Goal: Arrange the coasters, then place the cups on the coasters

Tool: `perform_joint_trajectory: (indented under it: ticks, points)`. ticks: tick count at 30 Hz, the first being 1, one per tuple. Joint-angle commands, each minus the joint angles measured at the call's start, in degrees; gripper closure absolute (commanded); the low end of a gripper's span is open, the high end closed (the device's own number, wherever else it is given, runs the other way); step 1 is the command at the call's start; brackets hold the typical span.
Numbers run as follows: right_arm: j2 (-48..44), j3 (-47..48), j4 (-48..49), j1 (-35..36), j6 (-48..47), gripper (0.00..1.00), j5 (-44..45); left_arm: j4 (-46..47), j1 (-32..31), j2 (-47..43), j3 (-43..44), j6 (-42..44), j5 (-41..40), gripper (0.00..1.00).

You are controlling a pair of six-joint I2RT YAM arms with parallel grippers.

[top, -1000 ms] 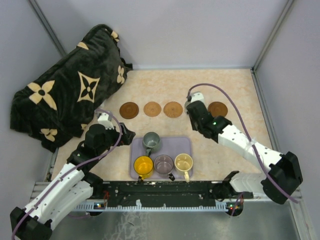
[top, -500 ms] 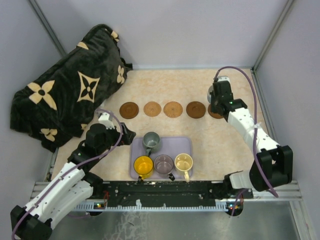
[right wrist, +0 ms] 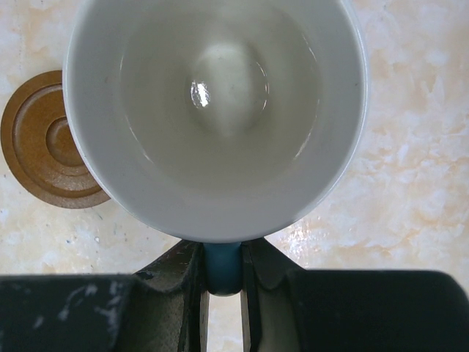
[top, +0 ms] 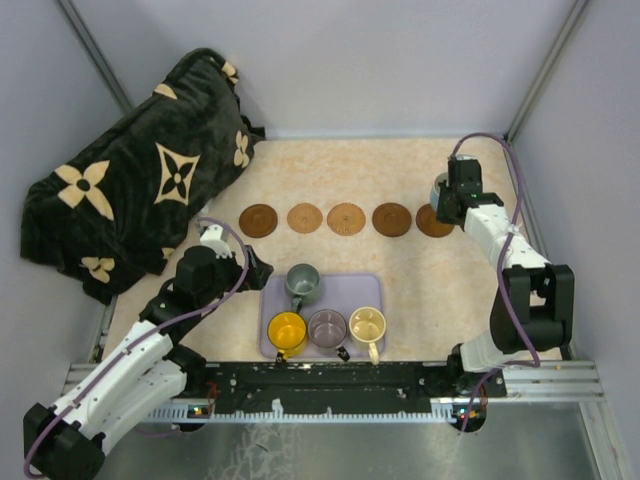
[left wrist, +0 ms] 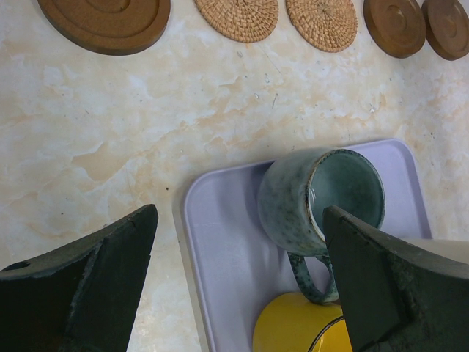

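Note:
The light blue cup is already hanging upright over the half hidden dark coaster [top: 433, 223]. My right gripper will next lower the cup onto that coaster and let go of the cup's handle.
Five brown coasters lie in a row: dark [top: 258, 220], tan [top: 305, 217], tan [top: 346, 218], dark [top: 391, 219], and a dark one [top: 433, 224] half hidden under my right gripper [top: 447, 196]. That gripper [right wrist: 222, 271] is shut on the blue handle of the light blue cup [right wrist: 216, 110], cream inside, mouth up. A dark coaster [right wrist: 44, 143] shows left of its rim. The grey-green cup [left wrist: 322, 202], yellow cup [left wrist: 308, 326], purple-grey cup [top: 326, 327] and cream cup [top: 367, 325] stand on the lavender tray [left wrist: 220, 249]. My left gripper [left wrist: 240, 214] hangs open over the tray's left edge, holding nothing.
A dark blanket with tan flower patterns [top: 130, 190] is heaped at the back left. Grey walls close in the pale marbled table [top: 330, 170] on three sides. The arms' mounting rail [top: 330, 385] runs along the near edge.
My right arm has swung the light blue cup to the row's far right end, uncovering the fourth coaster. The left arm has barely moved.

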Motion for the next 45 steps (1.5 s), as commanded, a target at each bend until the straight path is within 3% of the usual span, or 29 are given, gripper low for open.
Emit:
perform_joint_trajectory:
  ticks: [1,45]
  points:
    - [1.4,1.3,5.5,-0.6,-0.9,0.98,-1.7,2.3,-0.4,0.6,0.1,0.9,0.3,0.00]
    - [6.0,0.5,5.0,-1.2,-1.7,0.98,-2.8,0.7,-0.4,-1.2,-0.7,0.9,-0.8,0.00]
